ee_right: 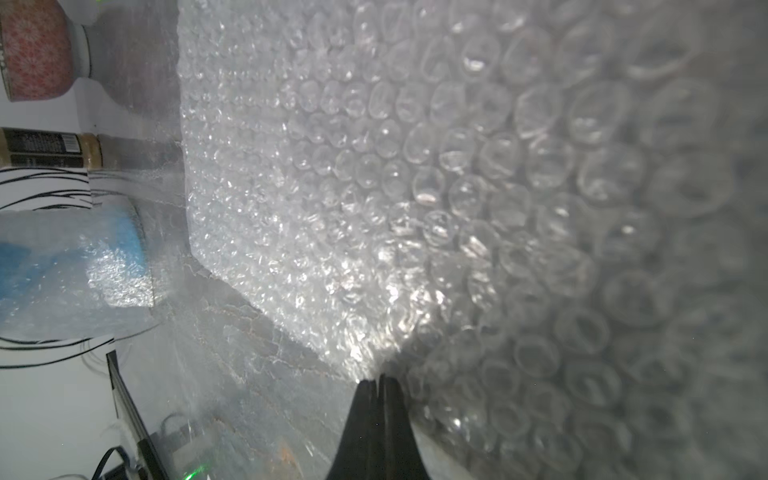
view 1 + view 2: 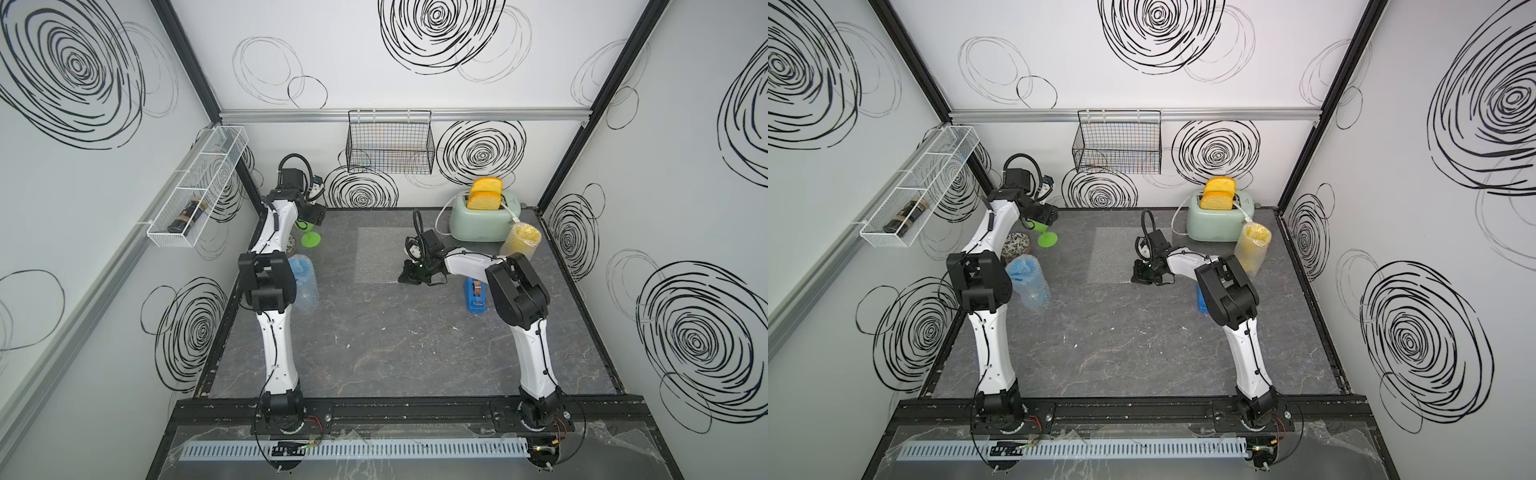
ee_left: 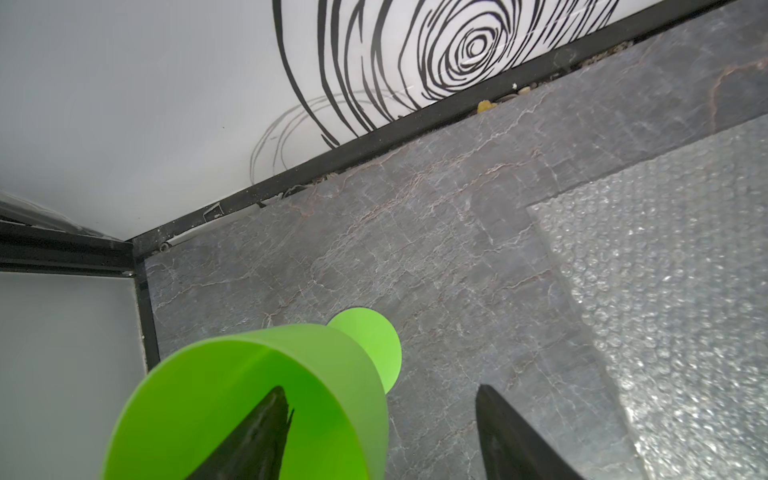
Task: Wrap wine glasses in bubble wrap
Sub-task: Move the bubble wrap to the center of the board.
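Note:
My right gripper needs to pull the sheet's near edge back over the bare tabletop and let it go, because that clear part of the tabletop is back from the gripper, toward the base.
A green wine glass (image 2: 311, 240) (image 2: 1047, 240) stands on its foot at the back left of the table. My left gripper (image 3: 382, 388) is open over its bowl (image 3: 249, 374), with one finger inside the cup and the other outside the wall. A flat sheet of bubble wrap (image 2: 382, 253) (image 2: 1117, 253) (image 3: 665, 291) lies in the middle. My right gripper (image 2: 409, 276) (image 1: 379, 377) is shut on that sheet's near right edge (image 1: 332, 187). A blue glass (image 2: 301, 274) (image 1: 62, 266) and a yellow glass (image 2: 521, 241) stand wrapped in bubble film.
A mint toaster (image 2: 478, 220) with yellow bread stands at the back right, and a blue tape dispenser (image 2: 476, 297) sits by the right arm. A small patterned bowl (image 2: 1016, 245) rests near the green glass. A black wire basket (image 2: 390, 141) and a white wall shelf (image 2: 199, 187) hang above.

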{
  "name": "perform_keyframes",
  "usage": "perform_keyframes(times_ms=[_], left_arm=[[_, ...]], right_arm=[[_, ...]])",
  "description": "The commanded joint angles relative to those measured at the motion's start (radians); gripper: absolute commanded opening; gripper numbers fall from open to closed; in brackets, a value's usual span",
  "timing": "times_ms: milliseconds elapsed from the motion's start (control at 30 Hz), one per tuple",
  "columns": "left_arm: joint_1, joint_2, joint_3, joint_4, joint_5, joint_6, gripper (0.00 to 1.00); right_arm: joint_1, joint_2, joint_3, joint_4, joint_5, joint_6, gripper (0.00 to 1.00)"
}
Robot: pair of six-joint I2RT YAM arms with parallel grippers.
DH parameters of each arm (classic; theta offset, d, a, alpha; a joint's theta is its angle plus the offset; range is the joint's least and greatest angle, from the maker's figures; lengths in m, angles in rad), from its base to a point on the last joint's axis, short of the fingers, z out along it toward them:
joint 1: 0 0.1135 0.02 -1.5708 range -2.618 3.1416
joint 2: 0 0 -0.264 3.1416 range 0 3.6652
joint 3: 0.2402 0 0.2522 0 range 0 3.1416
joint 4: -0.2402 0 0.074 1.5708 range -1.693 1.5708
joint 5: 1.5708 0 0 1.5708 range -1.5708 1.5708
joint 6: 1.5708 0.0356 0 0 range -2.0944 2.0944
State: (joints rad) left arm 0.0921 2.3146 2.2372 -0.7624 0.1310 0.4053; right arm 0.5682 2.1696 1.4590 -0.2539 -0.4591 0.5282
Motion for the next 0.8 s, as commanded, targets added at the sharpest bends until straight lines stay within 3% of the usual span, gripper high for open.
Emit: perform_keyframes(times_ms=[0, 400, 567, 667, 767], left_arm=[[0.002, 0.018, 0.041, -0.012, -0.013, 0.042, 0.70], [-0.011, 0.000, 0.007, -0.054, 0.004, 0.061, 0.53], [-0.013, -0.007, 0.009, -0.069, 0.012, 0.059, 0.47], [-0.019, -0.013, 0.012, -0.069, 0.004, 0.074, 0.42], [-0.022, -0.020, 0.018, -0.077, 0.010, 0.079, 0.32]], right_arm=[[0.033, -0.047, -0.103, -0.038, 0.030, 0.019, 0.00], [0.156, -0.277, -0.420, 0.049, 0.016, 0.159, 0.00], [0.180, -0.389, -0.428, 0.013, 0.058, 0.167, 0.01], [0.177, -0.482, -0.421, -0.023, 0.108, 0.150, 0.05], [0.170, -0.568, -0.408, -0.092, 0.185, 0.111, 0.16]])
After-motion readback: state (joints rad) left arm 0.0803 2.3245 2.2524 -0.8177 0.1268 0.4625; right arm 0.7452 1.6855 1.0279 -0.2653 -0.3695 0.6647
